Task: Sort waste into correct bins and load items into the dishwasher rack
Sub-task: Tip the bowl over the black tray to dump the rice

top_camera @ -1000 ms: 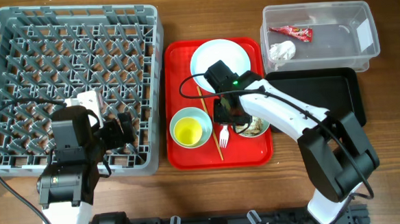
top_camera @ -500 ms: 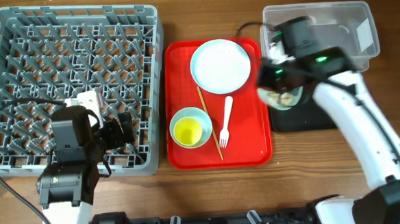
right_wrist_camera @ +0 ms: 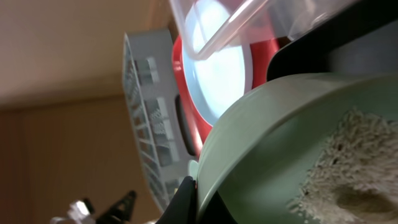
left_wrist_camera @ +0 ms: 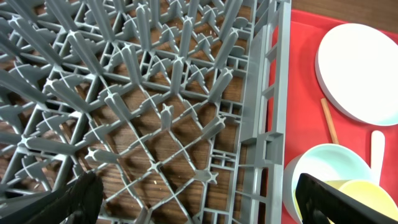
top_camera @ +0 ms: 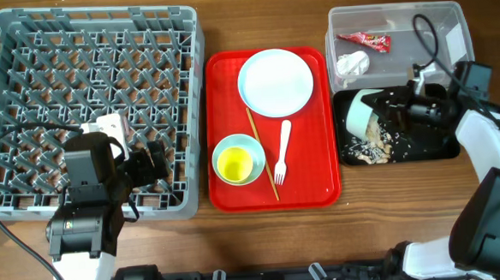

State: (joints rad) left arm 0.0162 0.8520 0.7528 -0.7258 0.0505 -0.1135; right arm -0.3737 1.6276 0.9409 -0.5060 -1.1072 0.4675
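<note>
I should tip out the rest of the scraps with my right gripper, move it to the left in the overhead view, and lower it to release the bowl on the plate (top_camera: 274, 83) (right_wrist_camera: 219, 74), which is empty.
My right gripper (top_camera: 387, 114) is shut on the rim of a pale-blue bowl (top_camera: 363, 113), held tipped on its side over the black tray (top_camera: 423, 145). Beige food scraps (top_camera: 370, 148) lie spilled in that tray. In the right wrist view the bowl (right_wrist_camera: 280, 137) fills the frame with rice-like scraps (right_wrist_camera: 354, 162) inside, my finger (right_wrist_camera: 189, 196) on its rim. The red wrapper (top_camera: 365, 40) and white napkin (top_camera: 353, 63) lie in the clear tub (top_camera: 404, 59). My left gripper (top_camera: 153, 162) is open and empty over the grey rack (top_camera: 91, 45), near its front right corner.
On the red tray (top_camera: 317, 184) lie the plate (top_camera: 275, 83), a second bowl (top_camera: 225, 150) holding the yellow cup (top_camera: 236, 165), the white fork (top_camera: 282, 151) and the chopstick (top_camera: 262, 152). The left wrist view shows the rack (left_wrist_camera: 155, 93), plate (left_wrist_camera: 360, 68) and bowl (left_wrist_camera: 317, 168).
My right arm carried the bowl from the red tray over to the black tray and tipped it; scraps now lie in the tray. The left arm has not moved.
</note>
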